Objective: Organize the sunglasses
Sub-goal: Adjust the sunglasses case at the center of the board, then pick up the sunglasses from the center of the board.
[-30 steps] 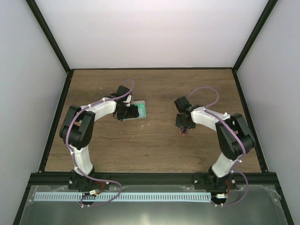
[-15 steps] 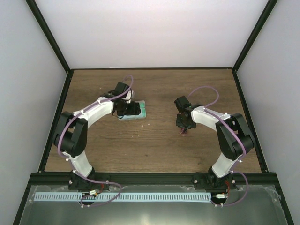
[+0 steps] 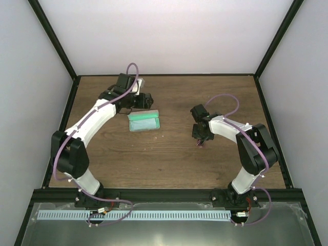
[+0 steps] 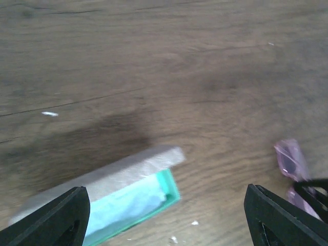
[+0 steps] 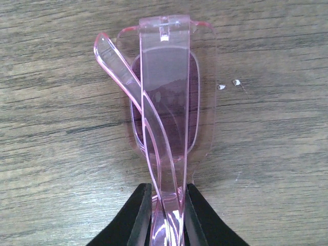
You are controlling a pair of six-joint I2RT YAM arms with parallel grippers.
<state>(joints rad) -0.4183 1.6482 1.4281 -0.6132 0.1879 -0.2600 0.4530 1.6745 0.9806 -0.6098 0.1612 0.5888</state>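
Note:
Next, my right gripper lifts, moves to the left in the top view and lowers onto the light blue cloth (image 3: 145, 124), because the grey case lies open.
The sunglasses (image 5: 164, 97) are folded, with a clear pink frame and purple lenses. My right gripper (image 5: 165, 215) is shut on their folded arms, close above the wood. In the top view that gripper (image 3: 201, 139) is right of centre and hides most of them. The grey case (image 3: 143, 122) lies open, showing green lining and a light blue cloth (image 4: 123, 202). My left gripper (image 3: 145, 101) is open and empty, just behind the case. Its wrist view shows the grey lid (image 4: 102, 177) at lower left and the pink sunglasses (image 4: 291, 163) at the right edge.
The wooden table (image 3: 169, 159) is ringed by a black frame and white walls. Small white specks (image 5: 228, 84) lie on the wood beside the sunglasses. The arm bases stand at the near edge.
My left gripper has moved off the case toward the back of the table, leaving the open case uncovered. The right arm and the sunglasses have stayed put.

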